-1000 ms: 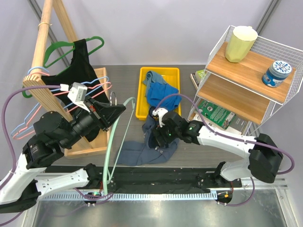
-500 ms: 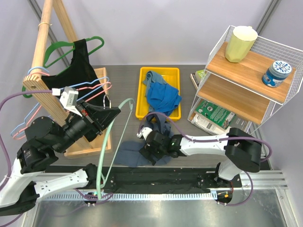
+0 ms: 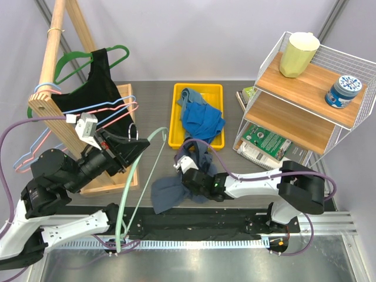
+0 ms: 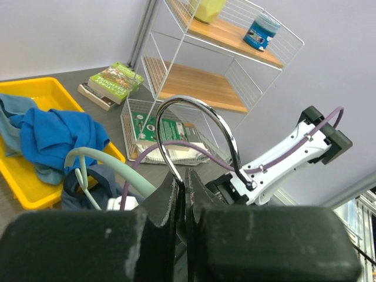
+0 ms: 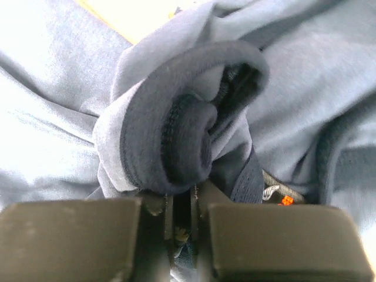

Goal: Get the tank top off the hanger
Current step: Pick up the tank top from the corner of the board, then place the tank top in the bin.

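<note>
I will next lift the tank top with my right gripper and carry it outward over the yellow tray. I will release it there because the tray already has clothes in it.
My left gripper [image 3: 136, 143] is raised over the table's left side and shut on the metal hook [image 4: 194, 106] of a mint-green hanger [image 3: 124, 202]. The hanger slants down toward the near edge, and no cloth shows on it. The tank top [image 3: 167, 194], dark blue-grey, lies crumpled on the table in front of the yellow tray. Low over its middle, my right gripper [image 3: 187, 187] is shut on a bunched fold of it. In the right wrist view that rolled fold [image 5: 176, 129] sits pinched right at the fingertips [image 5: 183, 194].
A yellow tray [image 3: 174, 126] with blue clothes lies at the centre back. At the left, a wooden rack [image 3: 56, 70] carries a black garment [image 3: 97, 88] on a green hanger plus several bare hangers. A wire shelf [image 3: 305, 100] with a cup, a tin and books stands at the right.
My right gripper, already open over the tank top, closed on a fold, bunching the cloth rightward. My left arm drew the hanger slightly left and toward the front.
</note>
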Tool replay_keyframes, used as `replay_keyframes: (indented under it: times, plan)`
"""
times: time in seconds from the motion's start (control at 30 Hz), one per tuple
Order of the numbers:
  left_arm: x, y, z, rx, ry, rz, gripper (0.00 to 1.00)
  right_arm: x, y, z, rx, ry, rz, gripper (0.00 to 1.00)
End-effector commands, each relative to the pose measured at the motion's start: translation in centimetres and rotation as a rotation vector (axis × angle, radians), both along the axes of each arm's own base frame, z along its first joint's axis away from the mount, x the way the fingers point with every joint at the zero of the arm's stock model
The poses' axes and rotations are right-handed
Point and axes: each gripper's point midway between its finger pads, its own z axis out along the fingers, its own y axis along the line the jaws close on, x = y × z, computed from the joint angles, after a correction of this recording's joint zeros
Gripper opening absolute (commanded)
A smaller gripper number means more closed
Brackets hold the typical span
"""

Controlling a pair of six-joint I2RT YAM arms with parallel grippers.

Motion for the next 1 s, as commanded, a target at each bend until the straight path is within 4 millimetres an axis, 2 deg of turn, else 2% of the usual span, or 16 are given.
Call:
replay_keyframes:
  times: [0.0,0.03,0.2,0.27,0.3,0.47,0.53,0.57,0.63,0.67,0.7,0.73,0.8,0.83,0.87,0.97]
  plan:
    - [-1.4,0.1,1.5,-0.074,-0.032,-0.06,0.0,1.5,-1.0,3.6,0.099,-0.09,-0.132,0.03]
    - [-1.5,0.2,1.5,-0.075,-0.033,-0.065,0.0,1.9,-1.1,4.8,0.115,-0.116,-0.14,0.01]
    - [-2.1,0.6,1.1,-0.082,-0.038,-0.085,0.0,4.2,-1.1,15.7,0.273,-0.298,-0.19,0.01]
    - [-2.3,0.8,0.9,-0.082,-0.039,-0.085,0.0,5.7,-1.9,18.4,0.266,-0.357,-0.22,0.01]
    - [-2.3,0.9,0.8,-0.082,-0.039,-0.084,0.0,6.5,-1.6,21.0,0.305,-0.382,-0.236,0.01]
    - [-2.6,1.5,0.4,-0.09,-0.037,-0.082,0.0,11.7,-2.7,27.5,0.335,-0.475,-0.31,0.01]
    - [-2.8,1.6,0.3,-0.09,-0.036,-0.085,0.0,14.2,-3.0,28.3,0.335,-0.49,-0.343,0.01]
    - [-2.9,1.6,0.2,-0.089,-0.032,-0.09,0.0,15.0,-2.6,30.2,0.365,-0.508,-0.329,0.01]
    - [-3.0,1.5,0.1,-0.089,-0.03,-0.098,0.0,17.8,-2.6,30.2,0.345,-0.519,-0.356,0.01]
    - [-3.1,1.5,0.1,-0.091,-0.027,-0.104,0.0,18.7,-2.0,32.0,0.375,-0.535,-0.347,0.01]
    - [-3.2,1.3,0.1,-0.091,-0.025,-0.114,0.0,20.2,-1.3,31.0,0.355,-0.524,-0.351,0.01]
    - [-3.3,1.1,0.0,-0.086,-0.021,-0.122,0.0,21.7,-1.5,32.4,0.377,-0.543,-0.372,0.01]
    - [-3.4,1.0,0.0,-0.085,-0.018,-0.133,0.0,23.6,-1.3,32.4,0.348,-0.565,-0.366,0.01]
    - [-3.5,0.9,-0.1,-0.08,-0.013,-0.139,0.0,25.0,-0.6,30.7,0.317,-0.551,-0.37,0.01]
    - [-3.5,0.9,-0.1,-0.077,-0.012,-0.14,0.0,26.3,-1.0,31.5,0.333,-0.562,-0.384,0.01]
    - [-3.6,0.8,-0.2,-0.064,-0.004,-0.148,0.0,29.6,-1.5,29.7,0.272,-0.572,-0.429,0.01]
